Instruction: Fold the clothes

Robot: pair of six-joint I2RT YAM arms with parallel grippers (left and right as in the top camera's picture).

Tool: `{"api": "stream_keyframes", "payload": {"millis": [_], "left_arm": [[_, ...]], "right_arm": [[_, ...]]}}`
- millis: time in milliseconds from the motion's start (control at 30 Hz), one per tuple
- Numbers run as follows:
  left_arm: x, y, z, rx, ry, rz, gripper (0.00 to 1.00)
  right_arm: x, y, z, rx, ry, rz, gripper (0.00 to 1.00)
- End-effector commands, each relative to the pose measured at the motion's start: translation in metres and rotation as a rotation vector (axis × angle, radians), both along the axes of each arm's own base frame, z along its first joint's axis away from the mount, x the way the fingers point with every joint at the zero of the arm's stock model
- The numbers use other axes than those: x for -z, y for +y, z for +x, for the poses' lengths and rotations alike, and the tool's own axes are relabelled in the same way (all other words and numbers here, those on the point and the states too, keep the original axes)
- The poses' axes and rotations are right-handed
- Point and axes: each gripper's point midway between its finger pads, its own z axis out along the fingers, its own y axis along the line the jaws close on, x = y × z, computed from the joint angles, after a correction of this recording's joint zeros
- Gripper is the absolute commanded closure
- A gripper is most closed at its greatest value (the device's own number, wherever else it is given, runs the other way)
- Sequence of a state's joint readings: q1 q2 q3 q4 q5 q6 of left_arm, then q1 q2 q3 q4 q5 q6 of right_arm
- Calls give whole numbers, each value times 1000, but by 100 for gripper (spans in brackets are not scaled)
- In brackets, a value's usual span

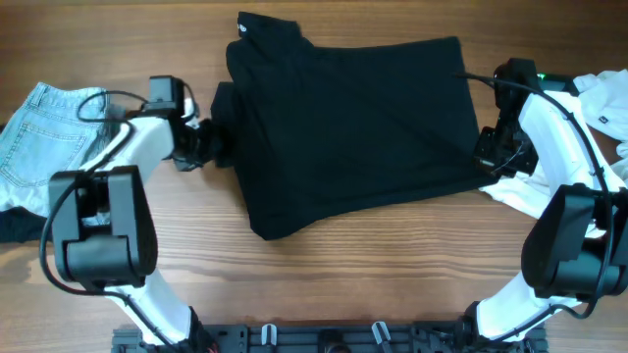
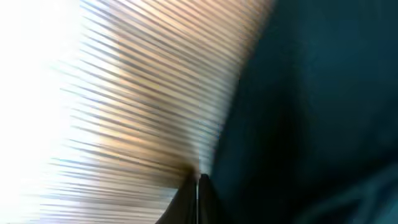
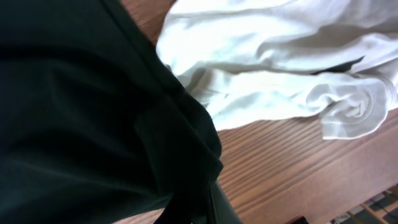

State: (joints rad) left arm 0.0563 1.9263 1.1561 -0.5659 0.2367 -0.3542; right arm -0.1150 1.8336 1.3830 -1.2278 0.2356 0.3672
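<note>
I will next move my right gripper outward and left in the overhead view, over the black garment's edge, and release the fold, as its corner sticks out.
A black garment lies spread across the middle of the wooden table, its collar end toward the left. My left gripper is at its left edge, fingers pressed together on the black cloth. My right gripper is at its right edge, shut on a bunched fold of the black cloth. The left wrist view is blurred, showing wood grain and dark cloth.
Light blue jeans lie at the left edge with a dark cloth beneath them. A white garment lies by the right arm and shows in the right wrist view. More white cloth sits at the far right.
</note>
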Motion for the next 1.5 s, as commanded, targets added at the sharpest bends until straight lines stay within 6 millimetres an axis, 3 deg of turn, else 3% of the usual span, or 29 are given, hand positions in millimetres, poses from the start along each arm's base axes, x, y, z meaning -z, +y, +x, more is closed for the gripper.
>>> {"api": "stream_keyframes", "payload": {"millis": [0,67,100,133,200,233,267,300,333,433,500,600,667,700,733,767,900,1033,1100,1200,1300,1367,1433,1467], "left_arm": [[-44,76,27,-167,-105,111,96],[-71,104,37,-230,-179,123,96],[-74,107,37,-237,-186,124,96],[-73,102,35,-228,-176,96,96],[-71,73,27,-166,-135,-16,96],[-70,62,23,-147,-117,-45,90],[-68,49,19,-120,-99,-68,47],[-65,39,16,-98,-87,-77,33],[-60,26,13,-68,-71,-80,26],[-33,-4,-1,0,-13,-92,24],[-10,-19,-10,27,43,-116,26],[12,-33,-19,41,112,-187,38],[22,-42,-25,57,148,-209,55],[26,-45,-27,64,159,-209,70],[26,-45,-27,69,159,-208,92],[26,-44,-26,67,157,-202,96],[22,7,-16,-27,124,-61,96],[-32,81,14,-194,-47,-24,96],[-40,97,14,-233,-71,-20,96],[-47,69,12,-159,-79,-158,96],[-58,15,12,29,-107,-299,96],[-55,-16,-9,105,-14,-321,96],[-49,-43,-50,182,158,-307,96],[-47,-53,-80,212,286,-281,96]], "right_arm": [[6,11,9,-55,-23,88,95],[9,34,21,-123,-73,226,95],[9,41,24,-145,-85,255,95],[9,45,25,-162,-87,256,95],[9,45,25,-162,-83,236,94],[9,44,25,-160,-84,235,94],[9,44,25,-161,-84,235,94],[9,44,25,-160,-83,235,94],[9,44,25,-160,-83,235,94],[9,45,25,-161,-83,235,94],[9,45,25,-161,-83,236,94],[9,44,25,-160,-83,235,94],[9,44,25,-161,-83,235,94],[9,44,25,-161,-83,235,94],[9,44,25,-161,-83,235,94],[9,44,25,-161,-83,235,94],[9,44,26,-162,-84,231,94],[9,43,33,-165,-112,227,94],[9,43,34,-165,-118,226,94],[9,43,36,-166,-125,225,92],[9,43,36,-166,-125,225,91],[9,43,36,-167,-126,225,90],[9,43,36,-168,-125,224,89],[9,43,36,-168,-126,224,88]]}}
